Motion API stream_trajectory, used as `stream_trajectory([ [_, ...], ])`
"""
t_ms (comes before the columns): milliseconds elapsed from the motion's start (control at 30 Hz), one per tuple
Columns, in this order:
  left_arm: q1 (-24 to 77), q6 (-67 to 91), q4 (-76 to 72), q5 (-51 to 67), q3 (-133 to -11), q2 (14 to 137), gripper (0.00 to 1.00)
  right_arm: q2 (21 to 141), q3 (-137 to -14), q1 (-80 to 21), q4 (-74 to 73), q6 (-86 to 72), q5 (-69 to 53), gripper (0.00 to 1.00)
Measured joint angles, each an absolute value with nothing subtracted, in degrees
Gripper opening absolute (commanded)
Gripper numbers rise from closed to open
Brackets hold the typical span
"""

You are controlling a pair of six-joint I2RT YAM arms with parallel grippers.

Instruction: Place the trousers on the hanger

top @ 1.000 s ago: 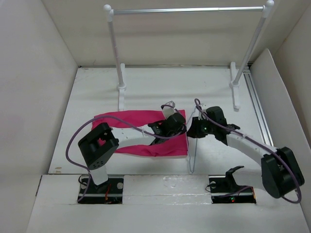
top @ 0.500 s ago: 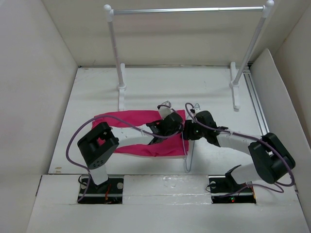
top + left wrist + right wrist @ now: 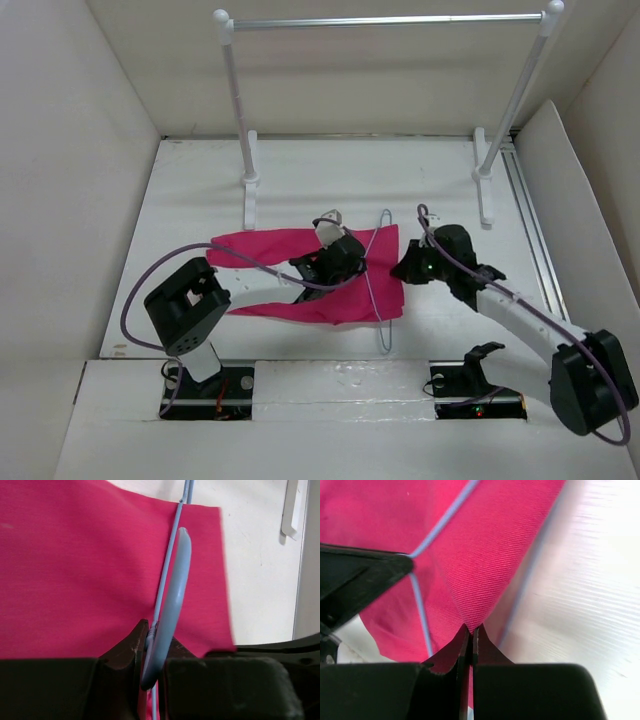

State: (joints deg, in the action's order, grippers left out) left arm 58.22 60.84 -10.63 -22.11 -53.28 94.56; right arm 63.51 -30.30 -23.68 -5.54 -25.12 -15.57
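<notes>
I will pull the cloth's edge toward the slanted panel with my right gripper, over the bare tabletop, and let go, since only a short end passes the hanger [image 3: 382, 335].
The magenta trousers [image 3: 290, 290] lie flat on the white table in front of the arms. The thin pale blue hanger [image 3: 382, 335] lies across their right end, its wire running near to far. My left gripper [image 3: 335, 255] sits over the trousers and is shut on the hanger's hook [image 3: 172, 600], with the trousers [image 3: 75, 570] below. My right gripper [image 3: 405, 268] is at the trousers' right edge, shut on a pinch of the cloth [image 3: 485, 565]. Hanger wire [image 3: 445, 519] crosses the cloth just beyond its jaws.
A white-posted rack [image 3: 240, 130] with a silver rail [image 3: 385, 20] stands at the back of the table. White walls close in the left and back, and a slanted white panel [image 3: 575, 220] stands on the right. Purple cables trail from both arms.
My right gripper moved in to the left, then back right with the trousers' edge in it, and the cloth now reaches right past the hanger wire. My left gripper shifted left and away with the hanger.
</notes>
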Motion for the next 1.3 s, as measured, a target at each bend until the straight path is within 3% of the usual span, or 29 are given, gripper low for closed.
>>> stream_trajectory([
  [333,51.57,58.39,-10.46,-23.20,-45.69,86.94,0.00,56.53,-30.39,-4.36,-18.87,-16.21,-20.43,0.00],
  [600,51.31,53.58,-7.81,-25.08,-43.70,82.11,0.00,60.51,-32.01,5.08,-21.41,-10.39,-22.09,0.00],
  [1300,53.63,47.16,-0.32,-24.82,-51.05,82.61,0.00,65.63,-31.22,6.76,-17.87,-8.54,-25.06,0.00],
])
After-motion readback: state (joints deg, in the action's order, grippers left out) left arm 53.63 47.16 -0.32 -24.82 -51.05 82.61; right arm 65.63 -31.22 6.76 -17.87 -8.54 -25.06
